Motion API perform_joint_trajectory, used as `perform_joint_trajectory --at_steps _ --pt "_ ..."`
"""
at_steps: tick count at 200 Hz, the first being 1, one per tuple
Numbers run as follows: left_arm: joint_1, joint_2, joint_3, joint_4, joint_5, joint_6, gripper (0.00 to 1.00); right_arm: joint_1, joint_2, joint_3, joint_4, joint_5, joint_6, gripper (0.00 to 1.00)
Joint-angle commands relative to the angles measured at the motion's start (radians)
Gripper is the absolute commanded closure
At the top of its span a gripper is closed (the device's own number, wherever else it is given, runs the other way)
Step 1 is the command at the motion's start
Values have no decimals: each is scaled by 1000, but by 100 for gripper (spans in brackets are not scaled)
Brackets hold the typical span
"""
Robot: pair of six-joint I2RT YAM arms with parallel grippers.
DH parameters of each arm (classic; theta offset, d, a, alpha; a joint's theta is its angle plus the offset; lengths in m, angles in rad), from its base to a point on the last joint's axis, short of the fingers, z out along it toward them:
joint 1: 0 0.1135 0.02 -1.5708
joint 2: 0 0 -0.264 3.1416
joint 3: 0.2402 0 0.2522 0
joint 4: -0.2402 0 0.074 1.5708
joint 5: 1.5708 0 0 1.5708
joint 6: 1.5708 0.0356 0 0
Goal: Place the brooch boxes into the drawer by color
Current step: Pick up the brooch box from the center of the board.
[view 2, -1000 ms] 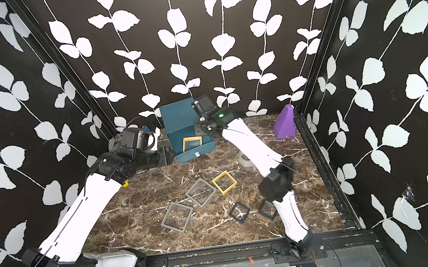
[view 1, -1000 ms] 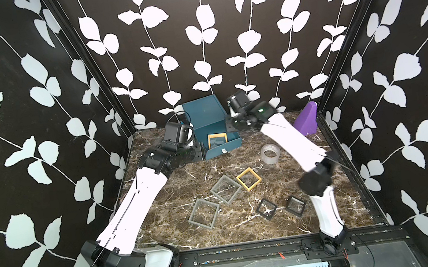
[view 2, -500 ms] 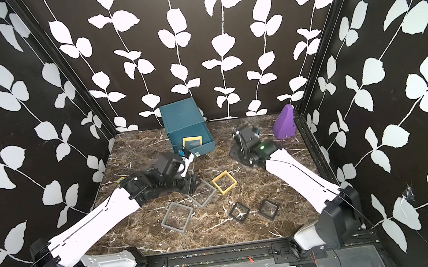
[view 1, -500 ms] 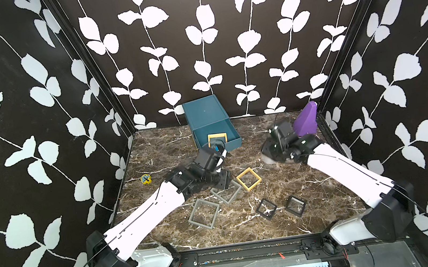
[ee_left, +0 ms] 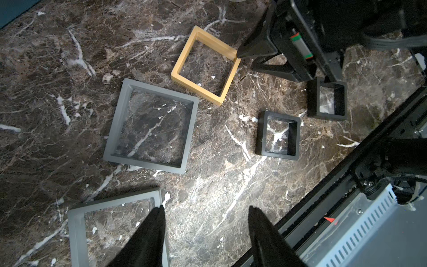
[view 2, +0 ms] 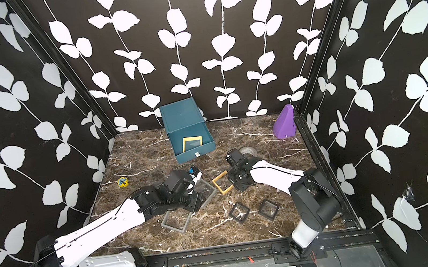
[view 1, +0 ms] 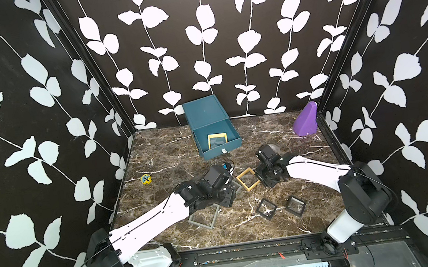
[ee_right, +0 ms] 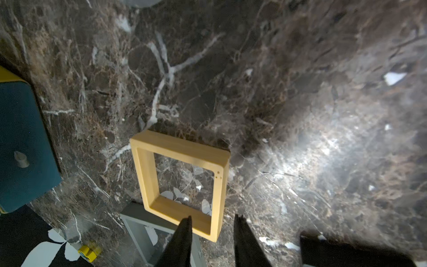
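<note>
My right gripper moves down over the loose yellow box's side [view 1: 254,185] [ee_right: 217,204] facing the black boxes next and closes, since its open fingers already line up on either side of it.
The teal drawer [view 1: 203,113] stands at the back wall, its top tray pulled out with one yellow brooch box [view 1: 218,140] inside. On the marble lie a second yellow box [view 1: 248,188] [ee_right: 180,146], two grey boxes [ee_left: 115,129] [ee_left: 76,231] and two black boxes [view 1: 266,209] [view 1: 295,206]. My right gripper [ee_right: 213,217] is open, low over the loose yellow box's near corner, one finger inside the frame and one outside. My left gripper [ee_left: 205,210] is open over bare marble, one finger above the nearer grey box's corner.
A purple wedge [view 1: 305,120] sits in the back right corner. A clear tape roll [view 1: 275,147] shows partly behind my right wrist. A small yellow object [view 1: 146,179] lies at the left. The black front rail [view 1: 250,250] runs close to the black boxes.
Both arms have come away from the drawer down to the middle of the table. The right gripper came down to the loose yellow box; the left now hovers over the grey boxes.
</note>
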Motion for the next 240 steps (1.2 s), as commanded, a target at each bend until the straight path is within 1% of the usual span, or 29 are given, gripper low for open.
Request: perform_joint_trajectory --at_steps 1,45,76,98,146,186,209,217,240 --pt "-5 -36 -18 19 -20 -4 44 22 35 2 20 -26 73 66" --pt "-5 -47 -26 20 -22 -7 44 30 68 6 -4 -35 89 65" --pt "-5 -43 -23 20 -23 -8 44 31 86 0 26 -39 90 65" --pt "-5 -44 -28 20 -21 -13 44 33 98 7 25 -45 86 68" --pt "-5 -48 -21 16 -26 -3 44 33 118 4 36 -43 90 70" --pt "-5 -54 -15 15 -27 -5 44 35 128 24 2 -30 80 87" --pt "-5 -55 -10 14 -29 -3 44 35 130 48 -49 -18 67 95" --pt "-5 -57 -7 14 -29 -2 44 35 126 59 -79 -7 55 100" --pt "-5 -61 12 9 -36 -5 44 35 100 123 -213 59 -4 100"
